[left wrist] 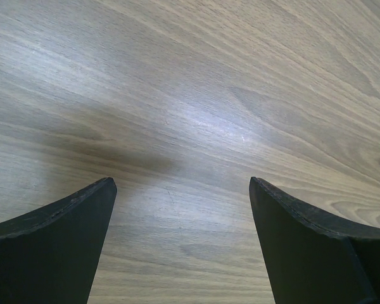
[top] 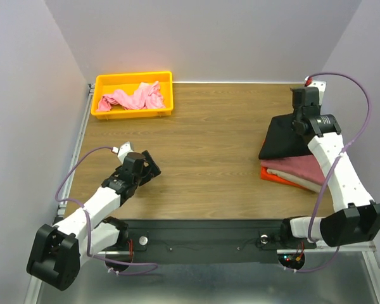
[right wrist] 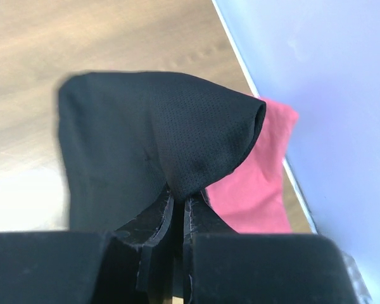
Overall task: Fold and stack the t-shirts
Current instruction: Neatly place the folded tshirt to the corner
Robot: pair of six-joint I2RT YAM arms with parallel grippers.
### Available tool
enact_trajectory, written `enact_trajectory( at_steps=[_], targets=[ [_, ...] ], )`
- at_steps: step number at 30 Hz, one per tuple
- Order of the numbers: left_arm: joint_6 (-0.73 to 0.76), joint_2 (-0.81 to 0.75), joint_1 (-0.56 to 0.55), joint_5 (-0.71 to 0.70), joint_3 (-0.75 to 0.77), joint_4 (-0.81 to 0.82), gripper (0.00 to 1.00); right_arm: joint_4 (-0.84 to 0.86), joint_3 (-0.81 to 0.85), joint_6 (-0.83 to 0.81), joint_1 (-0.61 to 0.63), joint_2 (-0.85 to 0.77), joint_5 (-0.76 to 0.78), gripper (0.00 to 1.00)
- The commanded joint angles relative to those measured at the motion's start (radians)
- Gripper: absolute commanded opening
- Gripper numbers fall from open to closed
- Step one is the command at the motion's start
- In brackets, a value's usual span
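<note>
My right gripper has the black t-shirt's right edge raised off the stack, so it will next move down toward the rose-red t-shirt (right wrist: 253, 190) beneath and release that edge.
A folded black t-shirt (top: 282, 137) lies on a stack at the table's right, over a dusty rose-red t-shirt (top: 299, 166) and an orange t-shirt (top: 273, 177). My right gripper (top: 299, 118) is shut on the black shirt's right edge and lowers it onto the stack. In the right wrist view the black t-shirt (right wrist: 133, 139) bunches at my gripper (right wrist: 180, 196), with the rose-red t-shirt (right wrist: 253, 190) beneath. A light pink t-shirt (top: 132, 99) lies crumpled in the yellow bin (top: 133, 79). My left gripper (top: 151, 170) is open and empty over bare wood (left wrist: 183, 183).
The yellow bin stands at the back left corner. Walls close in on the left, the back and the right, the right wall (right wrist: 329, 76) next to the stack. A black rail (top: 202, 237) runs along the near edge.
</note>
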Motion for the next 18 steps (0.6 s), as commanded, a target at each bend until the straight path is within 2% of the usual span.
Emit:
enact_trajectory(
  at_steps=[1, 8, 10, 11, 12, 14, 15, 16, 18],
  targets=[
    [0.018, 0.007, 0.008, 0.003, 0.023, 0.034, 0.98, -0.045, -0.024, 0.019, -0.031, 0.045, 0.067, 0.0],
    [0.024, 0.044, 0.008, 0.016, 0.03, 0.038, 0.98, -0.063, -0.035, 0.059, -0.122, 0.156, 0.161, 0.01],
    [0.024, 0.049, 0.009, 0.017, 0.027, 0.041, 0.99, -0.063, -0.04, 0.067, -0.148, 0.165, 0.207, 0.06],
    [0.024, 0.05, 0.009, 0.017, 0.027, 0.043, 0.99, -0.062, -0.04, 0.065, -0.163, 0.17, 0.213, 0.24],
    [0.022, 0.054, 0.009, 0.02, 0.027, 0.044, 0.98, -0.062, -0.037, 0.065, -0.166, 0.177, 0.227, 0.27],
    [0.027, 0.057, 0.009, 0.022, 0.032, 0.043, 0.98, -0.066, -0.032, 0.067, -0.169, 0.193, 0.261, 0.45],
    [0.025, 0.058, 0.009, 0.022, 0.033, 0.04, 0.98, -0.071, -0.031, 0.073, -0.169, 0.208, 0.284, 0.89],
    [0.027, 0.057, 0.009, 0.022, 0.033, 0.038, 0.99, -0.074, -0.024, 0.083, -0.169, 0.214, 0.297, 1.0],
    [0.027, 0.052, 0.011, 0.022, 0.035, 0.032, 0.99, -0.076, -0.017, 0.117, -0.169, 0.216, 0.292, 1.0]
  ],
)
